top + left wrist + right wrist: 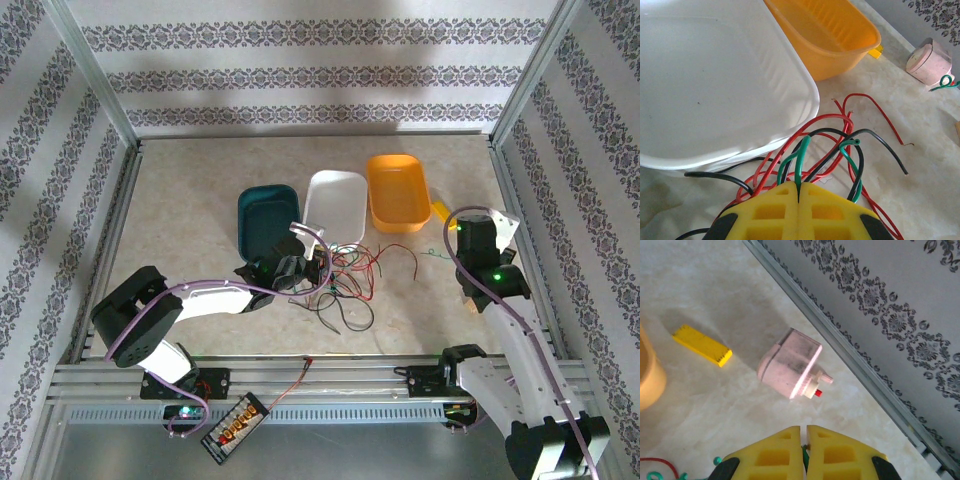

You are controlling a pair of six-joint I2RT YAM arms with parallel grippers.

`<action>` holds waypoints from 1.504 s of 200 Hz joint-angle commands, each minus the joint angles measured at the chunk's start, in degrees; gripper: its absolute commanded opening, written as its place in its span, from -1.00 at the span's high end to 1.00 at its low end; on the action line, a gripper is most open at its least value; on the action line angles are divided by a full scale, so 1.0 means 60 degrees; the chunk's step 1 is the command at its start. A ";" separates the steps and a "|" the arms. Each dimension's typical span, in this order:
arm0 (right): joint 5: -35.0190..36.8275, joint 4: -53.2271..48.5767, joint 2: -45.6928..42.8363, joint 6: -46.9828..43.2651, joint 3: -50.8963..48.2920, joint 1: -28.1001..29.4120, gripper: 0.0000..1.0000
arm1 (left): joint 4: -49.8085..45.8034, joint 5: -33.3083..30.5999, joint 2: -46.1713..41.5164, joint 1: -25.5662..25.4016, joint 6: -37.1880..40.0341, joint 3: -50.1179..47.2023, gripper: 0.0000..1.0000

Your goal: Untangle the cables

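Note:
Next, my right gripper moves outward past the yellow block and over the orange tray (pixel 398 194) (pixel 649 376) to release the green cable, since that tray lies outward of the gripper.
A tangle of thin red, black and green cables (pixel 345 282) lies on the table just below the white tray (pixel 336 180). My left gripper (pixel 300 266) sits at its left edge. In the left wrist view this gripper (pixel 798 184) is shut on a loop of green cable (pixel 802 156), with red cables (pixel 867 102) and black cables (pixel 880 140) spread beyond it. My right gripper (pixel 462 235) is off to the right, and a green cable (pixel 432 252) trails left from it. Its yellow jaws (pixel 804 432) are shut on that green cable (pixel 804 452).
A teal tray (pixel 262 200), the white tray (pixel 790 70) and an orange tray (pixel 372 195) stand in a row behind the tangle. A pink canister (pixel 790 362) and a yellow block (pixel 702 344) lie near the right rail. A black battery pack (pixel 235 425) sits at the front.

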 commanded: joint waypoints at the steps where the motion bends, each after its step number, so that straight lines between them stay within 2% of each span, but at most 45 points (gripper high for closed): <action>1: -0.0659 0.1108 -0.0051 0.0535 0.0166 0.0000 1.00 | -0.0151 -0.0071 0.0051 -0.0148 0.0044 0.0133 1.00; 22: -0.1282 0.2069 0.0745 0.0979 0.0678 0.0074 1.00 | -0.0057 -0.0019 0.0069 -0.0242 0.0007 0.0226 0.93; 44: -0.1242 0.2460 0.2262 0.1179 0.1669 0.0347 1.00 | 0.0003 -0.0082 0.0080 -0.0363 -0.0025 0.0289 0.80; 70: -0.0064 0.2870 0.3752 0.2017 0.2567 0.0912 1.00 | 0.0135 -0.0176 0.0085 -0.0427 -0.0126 0.0247 0.74; 95: 0.0846 0.3126 0.4881 0.3819 0.3039 0.1140 1.00 | 0.0286 -0.0158 0.0113 -0.0453 -0.0235 0.0187 0.74; 128: 0.1683 0.2618 0.6493 0.5744 0.4098 0.1313 1.00 | 0.0173 -0.0136 0.0142 -0.0471 -0.0236 0.0245 0.74; 177: 0.0692 0.2403 0.8769 0.7476 0.5345 0.1284 1.00 | 0.0013 -0.0110 0.0157 -0.0471 -0.0202 0.0389 0.73; 216: 0.0025 0.2558 0.9658 0.8460 0.5508 0.1304 1.00 | -0.0075 -0.0156 0.0103 -0.0471 -0.0152 0.0476 0.73; 219: -0.0030 0.2642 0.9669 0.8507 0.5448 0.1295 0.91 | -0.0083 -0.0164 0.0110 -0.0471 -0.0159 0.0479 0.73; 232: -0.0180 0.2987 0.9583 0.8632 0.5163 0.1301 0.25 | -0.0113 -0.0157 0.0060 -0.0471 -0.0135 0.0494 0.72; 245: -0.0335 0.3416 0.9333 0.8376 0.4818 0.1297 -0.06 | -0.0131 -0.0176 0.0027 -0.0471 -0.0122 0.0494 0.72; 278: -0.0522 0.3971 0.8108 0.7350 0.3740 0.1276 -0.15 | -0.0188 -0.0176 -0.0022 -0.0471 -0.0077 0.0494 0.72; 301: -0.1540 0.3990 0.6998 0.5771 0.3003 0.1322 -0.15 | -0.0240 -0.0233 -0.0127 -0.0471 -0.0053 0.0436 0.73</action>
